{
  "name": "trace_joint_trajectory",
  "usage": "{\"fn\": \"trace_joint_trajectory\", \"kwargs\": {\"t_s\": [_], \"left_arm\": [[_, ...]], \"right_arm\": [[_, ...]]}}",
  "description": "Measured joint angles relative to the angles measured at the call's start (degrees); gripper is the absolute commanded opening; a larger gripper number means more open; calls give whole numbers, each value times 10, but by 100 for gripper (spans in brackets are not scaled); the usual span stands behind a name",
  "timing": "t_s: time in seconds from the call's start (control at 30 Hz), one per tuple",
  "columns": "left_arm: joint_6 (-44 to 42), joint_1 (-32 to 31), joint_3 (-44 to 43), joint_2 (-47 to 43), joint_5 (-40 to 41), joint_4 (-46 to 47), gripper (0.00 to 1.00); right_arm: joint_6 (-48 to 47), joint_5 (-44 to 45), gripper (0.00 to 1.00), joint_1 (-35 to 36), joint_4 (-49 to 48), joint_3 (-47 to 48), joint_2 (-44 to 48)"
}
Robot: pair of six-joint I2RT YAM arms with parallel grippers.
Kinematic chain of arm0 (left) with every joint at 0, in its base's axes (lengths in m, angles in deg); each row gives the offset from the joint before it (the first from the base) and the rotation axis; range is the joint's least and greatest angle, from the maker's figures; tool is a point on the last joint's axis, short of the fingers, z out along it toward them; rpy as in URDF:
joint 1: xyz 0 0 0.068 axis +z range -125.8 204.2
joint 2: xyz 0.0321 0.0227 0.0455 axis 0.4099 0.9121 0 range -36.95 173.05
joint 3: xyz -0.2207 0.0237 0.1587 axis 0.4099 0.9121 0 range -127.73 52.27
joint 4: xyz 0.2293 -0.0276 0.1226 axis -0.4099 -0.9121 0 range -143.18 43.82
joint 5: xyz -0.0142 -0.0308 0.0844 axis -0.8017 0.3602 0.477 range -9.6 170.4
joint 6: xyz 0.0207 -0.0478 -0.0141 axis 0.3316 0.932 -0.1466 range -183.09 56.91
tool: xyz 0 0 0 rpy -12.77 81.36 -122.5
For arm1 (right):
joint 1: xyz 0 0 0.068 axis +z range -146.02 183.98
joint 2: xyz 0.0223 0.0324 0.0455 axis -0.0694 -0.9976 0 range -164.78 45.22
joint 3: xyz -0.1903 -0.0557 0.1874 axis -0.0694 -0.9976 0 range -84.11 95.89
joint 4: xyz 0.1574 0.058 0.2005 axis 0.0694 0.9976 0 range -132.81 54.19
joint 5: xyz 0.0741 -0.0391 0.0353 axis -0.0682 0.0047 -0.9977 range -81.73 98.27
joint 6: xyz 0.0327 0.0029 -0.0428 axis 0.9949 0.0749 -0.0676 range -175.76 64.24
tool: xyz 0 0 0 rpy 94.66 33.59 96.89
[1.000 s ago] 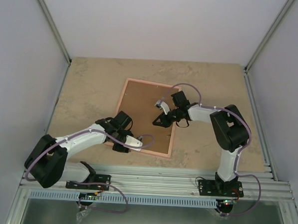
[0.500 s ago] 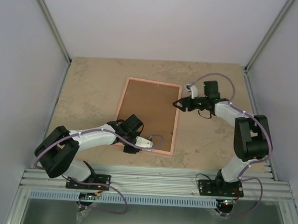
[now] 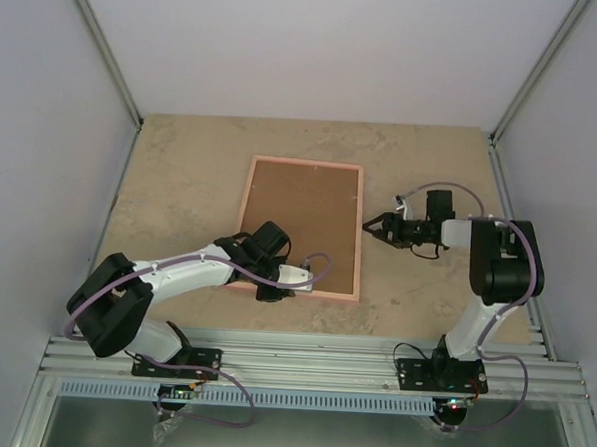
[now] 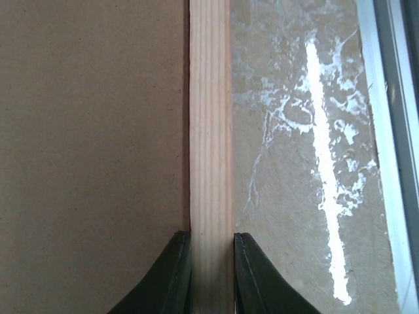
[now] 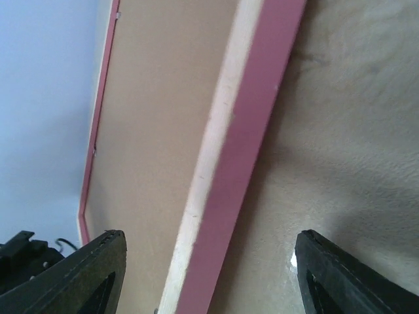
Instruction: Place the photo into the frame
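Note:
The robot's right gripper needs to go left in the top view next, to grab the pink bar.
The pink frame lies face down on the table, with its brown backing board showing. The photo is hidden. My left gripper is at the frame's near edge. In the left wrist view it is shut on the pale wooden rail, one finger on the board side and one on the table side. My right gripper hovers just right of the frame's right rail. In the right wrist view it stands open, straddling the pink rail without touching it.
The marbled tabletop is boxed in by pale walls at the left, back and right. An aluminium rail runs along the near edge, close behind the left gripper, and shows as a metal strip in the left wrist view.
My right gripper left the backing board, swung right past the frame's right rail and opened. My left gripper closed on the near rail, and the frame turned straighter.

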Motion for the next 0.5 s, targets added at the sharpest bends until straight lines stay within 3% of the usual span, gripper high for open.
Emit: {"fn": "trace_joint_trajectory", "kwargs": {"t_s": [0.23,0.5], "left_arm": [[22,0,-5,-20,-25,-1,0],[27,0,-6,-29,-39,-5,0]], "right_arm": [[98,-87,69,9,-76,13,-81],[236,-147,51,47,-206,14,-136]]}}
